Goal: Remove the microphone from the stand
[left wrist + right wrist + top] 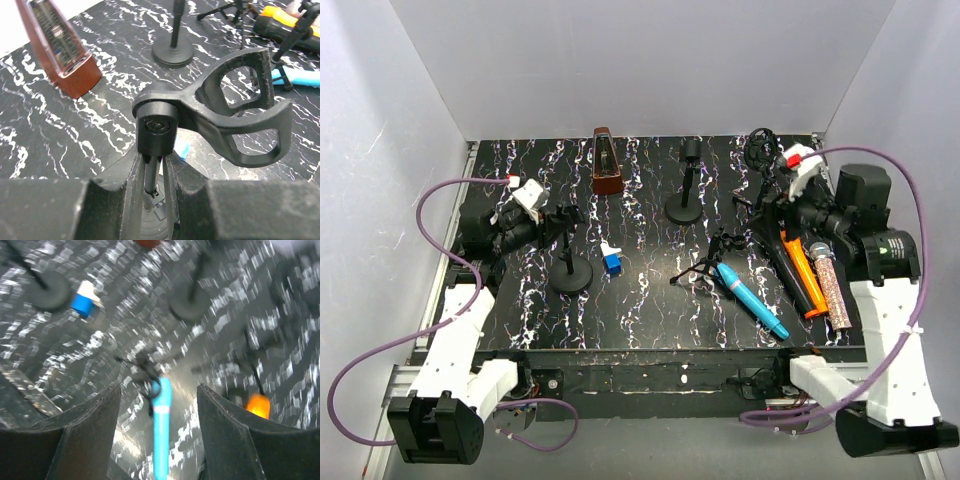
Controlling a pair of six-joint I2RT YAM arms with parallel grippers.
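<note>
I need to move my right gripper to the left in the top view next, across the table to the held stand. It should go onto the stand's thin post below its clip [566,240] [25,264].
My left gripper [557,222] is shut on the thin post [151,172] of a black round-base stand [572,275]. The stand's clip [235,125] holds nothing. A blue microphone [752,300] lies flat on the table, its head next to a small black tripod stand [705,262]. My right gripper [770,222] hangs open and empty above the blue microphone [161,430], which shows between the fingers. That view is blurred.
An orange microphone [803,270] and a glittery one [830,285] lie at the right. A second round-base stand [685,205] and a brown metronome [608,162] stand at the back. A small blue and white block [611,260] sits beside the held stand.
</note>
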